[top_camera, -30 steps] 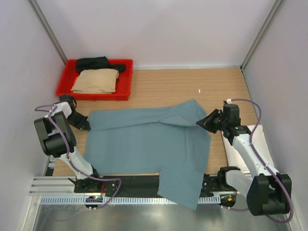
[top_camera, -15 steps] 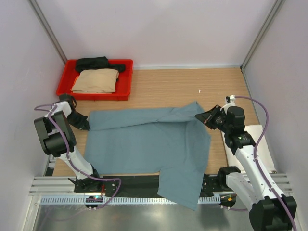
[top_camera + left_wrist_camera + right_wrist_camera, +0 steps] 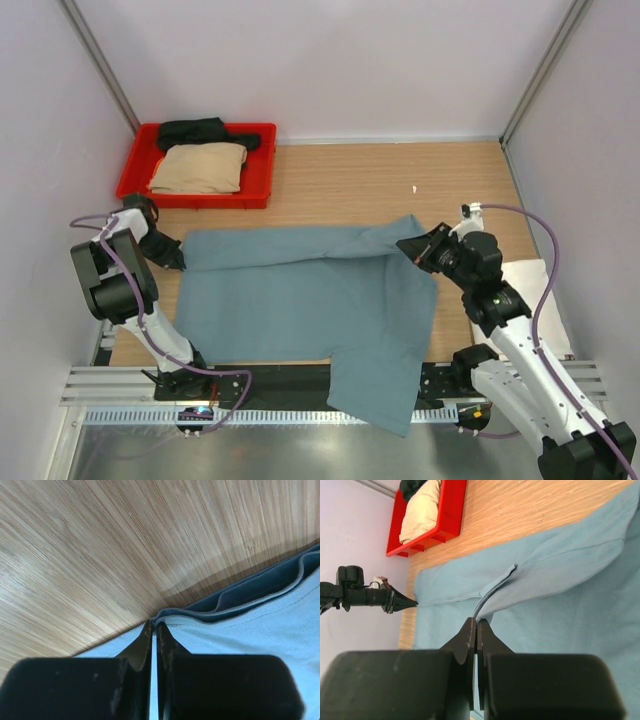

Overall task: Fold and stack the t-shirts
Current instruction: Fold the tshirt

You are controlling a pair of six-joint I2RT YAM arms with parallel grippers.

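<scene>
My right gripper is to lower and draw back next. Then it needs to tilt its fingers down onto the spread shirt.
A dusty teal-blue t-shirt [image 3: 300,300] lies spread on the wooden table, one sleeve hanging over the near edge. My left gripper [image 3: 183,262] is shut on the shirt's far left corner, low at the table; the wrist view shows the cloth [image 3: 250,625] pinched at the fingertips of that gripper [image 3: 154,625]. My right gripper [image 3: 405,245] is shut on the shirt's far right edge, which is lifted and folded over. In the right wrist view the hem [image 3: 495,592] runs into the closed tips of that gripper [image 3: 476,622].
A red tray [image 3: 262,165] at the back left holds a folded tan t-shirt [image 3: 200,168] and a black t-shirt [image 3: 195,132]. A white t-shirt [image 3: 545,285] lies at the right, partly under my right arm. Walls close in left, right and behind.
My right gripper has lifted the shirt's far right edge higher. The left gripper has stayed put.
</scene>
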